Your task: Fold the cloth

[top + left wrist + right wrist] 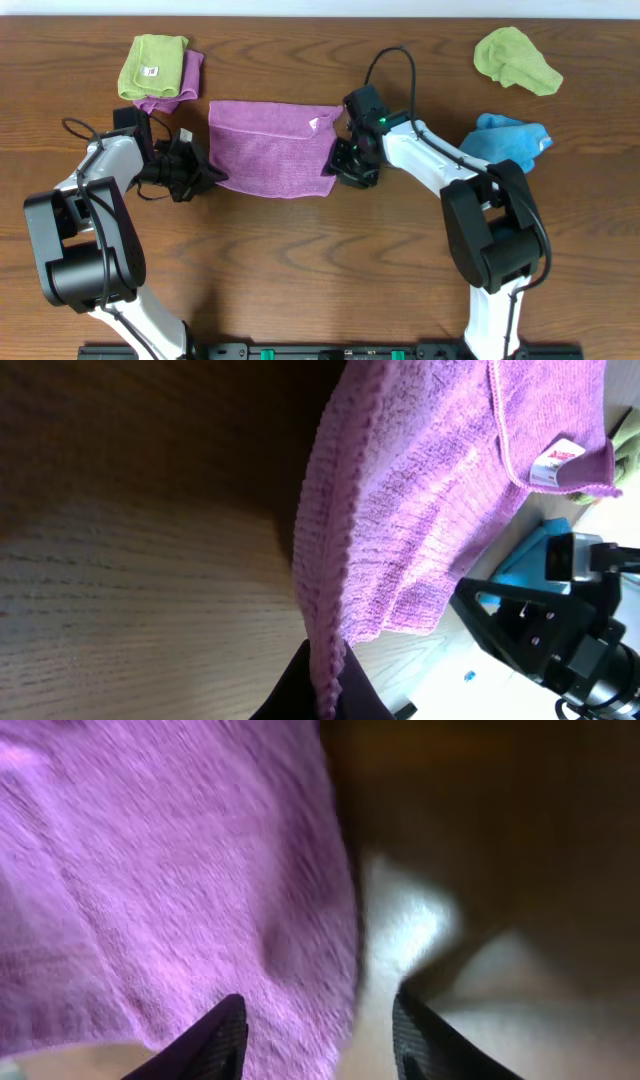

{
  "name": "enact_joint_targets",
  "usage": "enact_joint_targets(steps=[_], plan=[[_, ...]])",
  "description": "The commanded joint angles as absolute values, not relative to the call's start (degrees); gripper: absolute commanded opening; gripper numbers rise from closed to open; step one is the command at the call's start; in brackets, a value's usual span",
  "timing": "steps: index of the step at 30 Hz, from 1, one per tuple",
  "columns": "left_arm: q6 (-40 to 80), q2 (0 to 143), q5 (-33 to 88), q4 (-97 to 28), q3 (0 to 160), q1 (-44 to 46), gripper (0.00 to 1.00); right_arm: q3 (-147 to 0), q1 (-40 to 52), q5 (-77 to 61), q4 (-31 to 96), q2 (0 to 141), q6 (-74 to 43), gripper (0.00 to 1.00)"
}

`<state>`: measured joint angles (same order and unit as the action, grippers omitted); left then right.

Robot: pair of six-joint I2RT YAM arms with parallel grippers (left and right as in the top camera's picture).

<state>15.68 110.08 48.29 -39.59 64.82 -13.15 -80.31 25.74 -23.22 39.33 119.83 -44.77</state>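
The cloth lies folded over, so the left gripper will next raise the corner it is pinching, then bring it back and let it go in the air above the bare near tabletop.
The lilac-purple cloth (270,148) lies on the table's middle, folded over, its white tag (313,124) near the far right corner. My left gripper (208,178) is shut on the cloth's near left corner; in the left wrist view the stitched hem (322,610) runs down between the fingers (325,695). My right gripper (345,170) is open at the cloth's near right corner. In the right wrist view its fingers (318,1038) straddle the cloth's edge (200,900) without closing on it.
A lime-green cloth (152,66) lies on another purple cloth (185,82) at the back left. A second lime-green cloth (515,60) is at the back right, with a bright blue cloth (508,140) below it, next to my right arm.
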Motion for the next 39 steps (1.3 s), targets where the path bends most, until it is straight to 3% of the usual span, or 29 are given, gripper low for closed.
enact_joint_targets(steps=[1, 11, 12, 13, 14, 15, 18, 24, 31, 39], plan=[[13.5, 108.9, 49.1, -40.3, 65.1, -13.6, 0.06, -79.9, 25.7, -23.0, 41.5, 119.9, -45.2, 0.49], [12.4, 108.9, 49.8, -42.7, 65.1, -13.6, 0.06, -79.9, 29.3, -20.8, 37.2, 120.0, -48.8, 0.49], [11.8, 108.9, 50.1, -43.0, 65.1, -13.6, 0.06, -79.9, 29.3, -20.7, 37.0, 120.0, -48.8, 0.4], [11.6, 108.9, 50.5, -43.3, 65.1, -13.6, 0.06, -79.9, 29.3, -20.3, 37.0, 120.0, -48.8, 0.19], [11.5, 108.9, 50.7, -43.3, 65.1, -13.6, 0.06, -79.9, 29.2, -19.8, 37.1, 120.0, -48.7, 0.06], [11.5, 108.9, 50.9, -43.3, 65.1, -13.6, 0.06, -79.9, 29.1, -19.7, 37.1, 119.9, -48.2, 0.01], [11.0, 108.8, 53.6, -43.2, 65.1, -13.6, 0.06, -80.0, 28.0, -19.9, 38.8, 118.2, -45.9, 0.01], [13.4, 104.9, 63.7, -42.9, 70.1, -13.6, 0.06, -80.6, 27.0, -15.1, 38.3, 101.3, -42.2, 0.01], [18.4, 100.3, 62.5, -42.0, 84.1, -12.6, 0.06, -80.6, 25.6, -12.7, 36.7, 94.4, -41.5, 0.02], [7.3, 100.3, 54.4, -54.7, 85.3, -11.0, 0.06, -80.6, 25.3, -11.4, 39.4, 94.4, -37.6, 0.01]])
